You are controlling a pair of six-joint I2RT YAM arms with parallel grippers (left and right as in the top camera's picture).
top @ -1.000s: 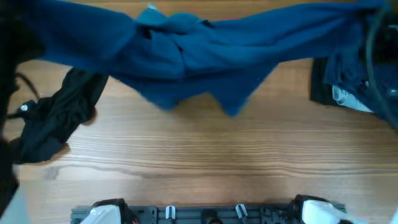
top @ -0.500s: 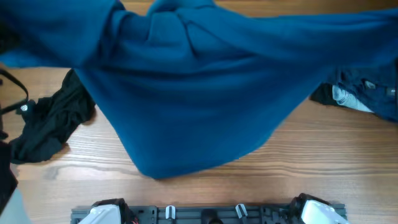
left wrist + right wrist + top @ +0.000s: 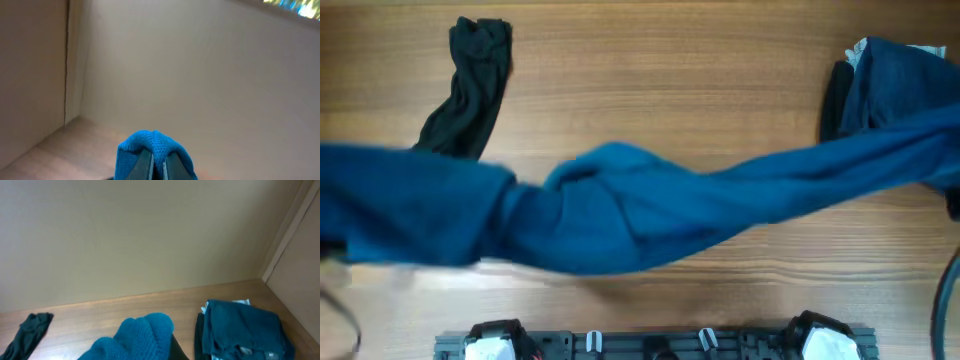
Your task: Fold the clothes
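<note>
My left gripper carries the fold outward and down toward the bare far tabletop beside the black garment next, and lets go of it while still above the table.
A large medium-blue T-shirt (image 3: 620, 215) hangs stretched in the air across the whole table, bunched in the middle. In the left wrist view my left gripper (image 3: 159, 169) is shut on a fold of the shirt (image 3: 154, 146), which wraps over both dark fingers (image 3: 144, 167). My right gripper (image 3: 169, 353) is shut on another bunch of the shirt (image 3: 137, 339), and only one dark finger edge shows beside it. Neither gripper shows in the overhead view, where the shirt's ends run off both sides. A long black garment (image 3: 470, 90) lies crumpled at the far left of the table.
A stack of folded navy, black and pale pieces (image 3: 885, 80) sits at the far right, also in the right wrist view as the stack (image 3: 245, 330). The black garment (image 3: 30, 330) shows there too. The arm bases (image 3: 650, 343) line the near edge. A wall stands behind the table.
The blue T-shirt has swung from the far side towards the near edge, uncovering the black garment and the folded stack. Both grippers stay shut on it.
</note>
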